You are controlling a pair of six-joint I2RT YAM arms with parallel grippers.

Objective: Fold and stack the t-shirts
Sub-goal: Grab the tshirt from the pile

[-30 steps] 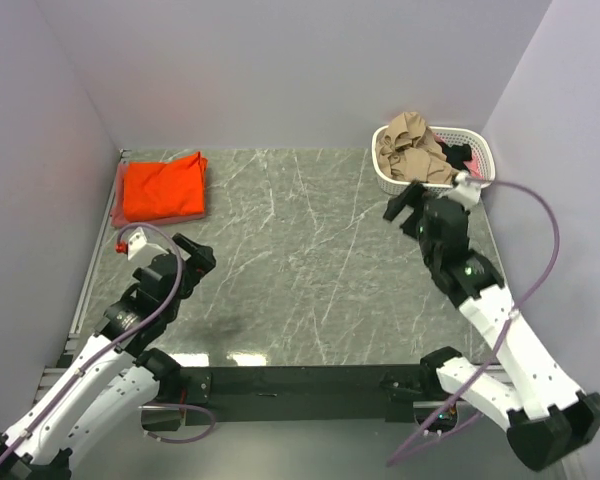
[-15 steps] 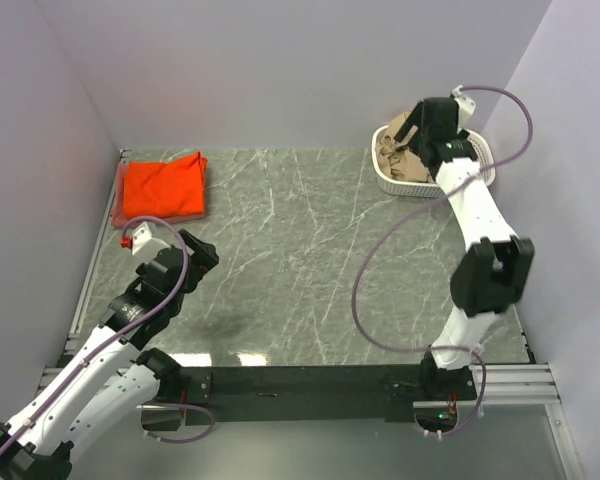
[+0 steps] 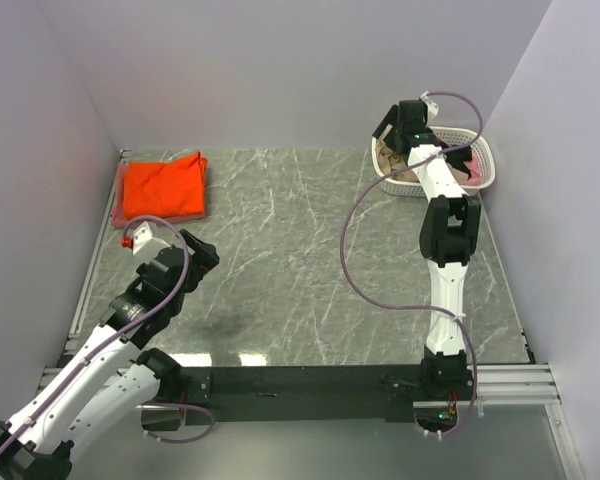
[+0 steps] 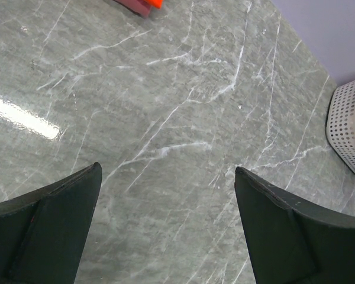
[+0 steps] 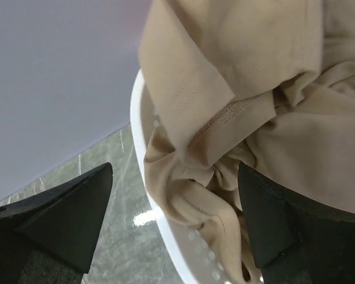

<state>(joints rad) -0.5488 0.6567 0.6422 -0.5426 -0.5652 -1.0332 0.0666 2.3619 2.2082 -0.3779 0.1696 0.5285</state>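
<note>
The tan t-shirt's fold by the basket's rim already hangs between my right gripper's open fingers in the wrist view, so the gripper comes down onto it and closes next.
A folded orange t-shirt (image 3: 162, 188) lies at the table's far left; its corner shows in the left wrist view (image 4: 155, 3). A crumpled tan t-shirt (image 3: 388, 156) fills the left end of the white basket (image 3: 483, 160). My right gripper (image 3: 392, 125) hangs open just above it, its jaws either side of the tan cloth (image 5: 254, 106) and the basket rim (image 5: 165, 231), holding nothing. Pink and dark cloth (image 3: 468, 168) shows at the basket's right end. My left gripper (image 3: 202, 255) is open and empty over bare table (image 4: 167, 168).
The basket stands in the far right corner against the walls and also shows in the left wrist view (image 4: 349, 130). A metal rail (image 3: 98, 250) runs along the table's left edge. The right arm stretches the full depth of the table's right side.
My right arm has reached out from mid-table to the basket, and its gripper has shifted to the basket's left end over the tan shirt. The left arm has barely moved.
</note>
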